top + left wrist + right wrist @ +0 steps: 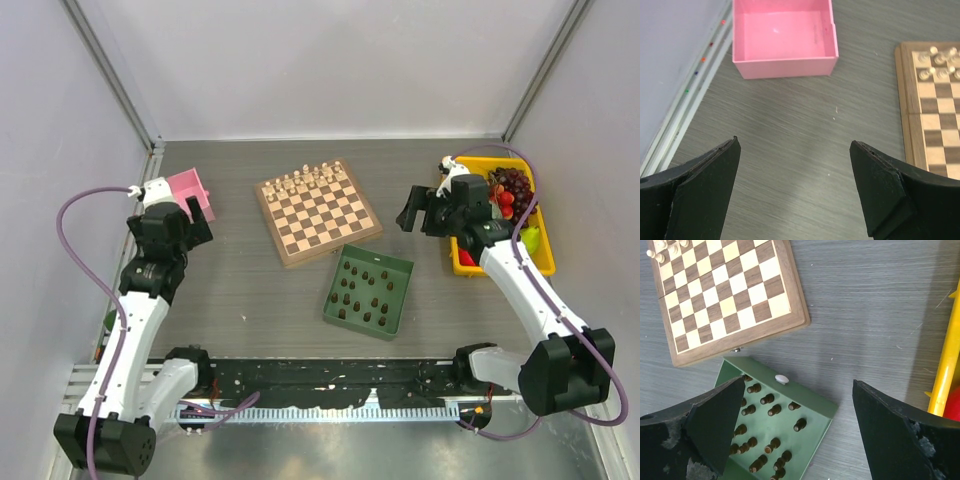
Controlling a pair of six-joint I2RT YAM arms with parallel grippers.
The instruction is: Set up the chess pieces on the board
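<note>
My right gripper moves back over the tray and down to the dark piece by the knob (pixel 365 274) next; it stands below and back, off the board (pixel 318 211).
The board (pixel 318 211) lies in the middle of the table, with pale chessmen along its far edge; part of it shows in the left wrist view (pixel 935 107) and in the right wrist view (pixel 725 295). Several dark brown chess pieces (pixel 365 290) stand in a green tray (pixel 392 266) just right of and nearer than the board; the right wrist view shows these pieces (pixel 767 412) too. My left gripper (pixel 203 214) hangs open over bare table left of the board. My right gripper (pixel 410 213) is open to the right of the board, holding nothing.
A pink box (pixel 190 187) sits at the far left, in front of my left gripper (pixel 795 155). A yellow bin (pixel 540 250) holding toy fruit stands at the right, behind the right arm. A small white knob (pixel 782 379) sits on the green tray's rim (pixel 805 396).
</note>
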